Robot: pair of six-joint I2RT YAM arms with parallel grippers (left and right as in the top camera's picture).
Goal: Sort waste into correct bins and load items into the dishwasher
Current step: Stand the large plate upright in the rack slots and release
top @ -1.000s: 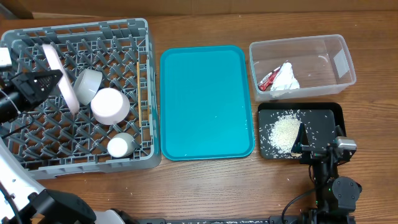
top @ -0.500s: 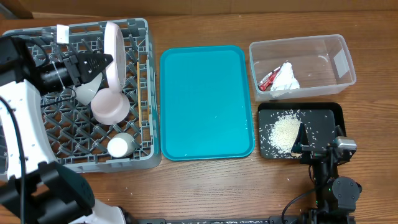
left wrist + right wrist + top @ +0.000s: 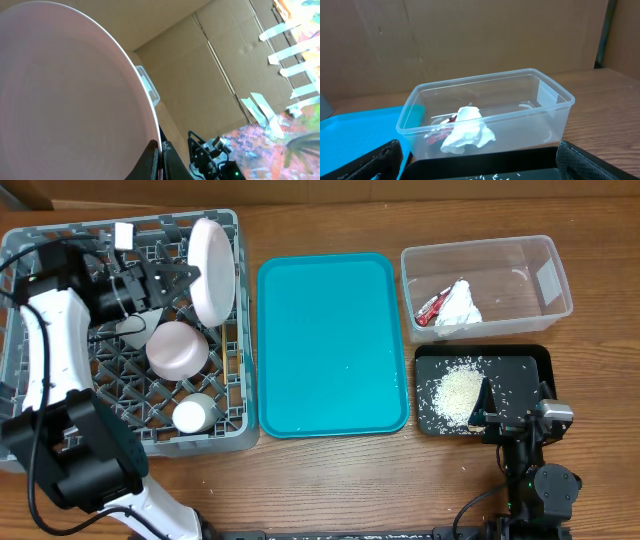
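The round white plate hangs on edge above the rack, so my left gripper lowers toward the rack's slots nearest the teal serving tray next and releases the plate's rim.
My left gripper (image 3: 188, 277) is shut on the rim of the round white plate (image 3: 212, 256) and holds it on edge over the back right of the grey dish rack (image 3: 60, 442). In the left wrist view the plate (image 3: 65, 95) fills the left half of the frame, pinched between my fingers (image 3: 160, 152). Two white bowls (image 3: 177, 348) (image 3: 194, 414) sit in the rack, and a chopstick (image 3: 219, 305) lies by its right wall. The clear tub (image 3: 545, 272) holds the red wrapper (image 3: 431, 308) and white tissue (image 3: 458, 304). The black tray (image 3: 530, 362) holds the rice (image 3: 457, 392). My right gripper (image 3: 512, 415) is open over the black tray's front.
The teal serving tray (image 3: 332, 343) lies between the rack and the bins. The right wrist view shows the clear tub (image 3: 485, 112) with the tissue (image 3: 467, 130) just behind the black tray's rim (image 3: 485, 160). Cardboard walls stand behind the table.
My left gripper has carried the plate from the rack's far left to its back right, keeping it on edge. The right arm has not moved.
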